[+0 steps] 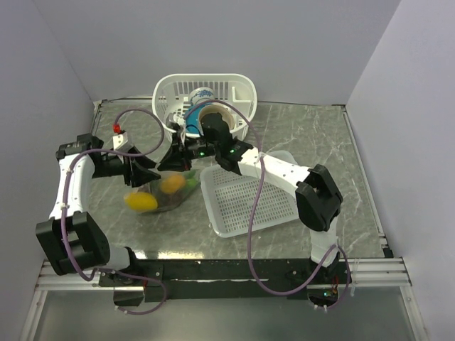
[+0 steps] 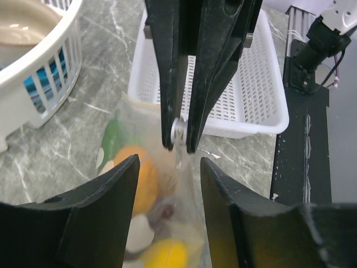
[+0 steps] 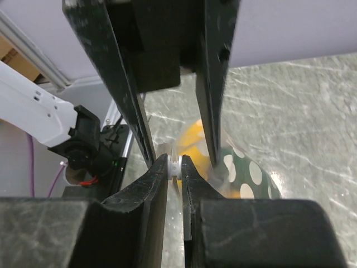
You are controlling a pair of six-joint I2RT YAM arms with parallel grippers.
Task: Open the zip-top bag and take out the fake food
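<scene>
My right gripper is closed on the slider, and the flat basket's bag-side edge (image 1: 204, 180) is to its right in the top view. My right gripper will pull the slider toward that edge and release it.
The zip-top bag (image 1: 162, 193) lies on the table left of centre, clear with pale dots (image 3: 245, 174). Inside it I see the fake food: a yellow fruit (image 1: 141, 202), an orange fruit (image 1: 173, 185) and green pieces (image 2: 111, 137). My right gripper (image 3: 175, 165) is shut on the bag's small white zip slider (image 2: 178, 131) at its top edge. My left gripper (image 2: 169, 164) faces it from the left, open. The loose plastic of the bag's top runs between its fingers (image 2: 106, 195), which do not pinch it. In the top view the two grippers meet above the bag, left gripper (image 1: 151, 172) and right gripper (image 1: 173, 158).
A round white mesh basket (image 1: 234, 89) holding a blue bowl and a brown bowl stands at the back. A flat rectangular white mesh basket (image 1: 249, 202) lies just right of the bag, under the right arm. Grey walls close in on the left, back and right.
</scene>
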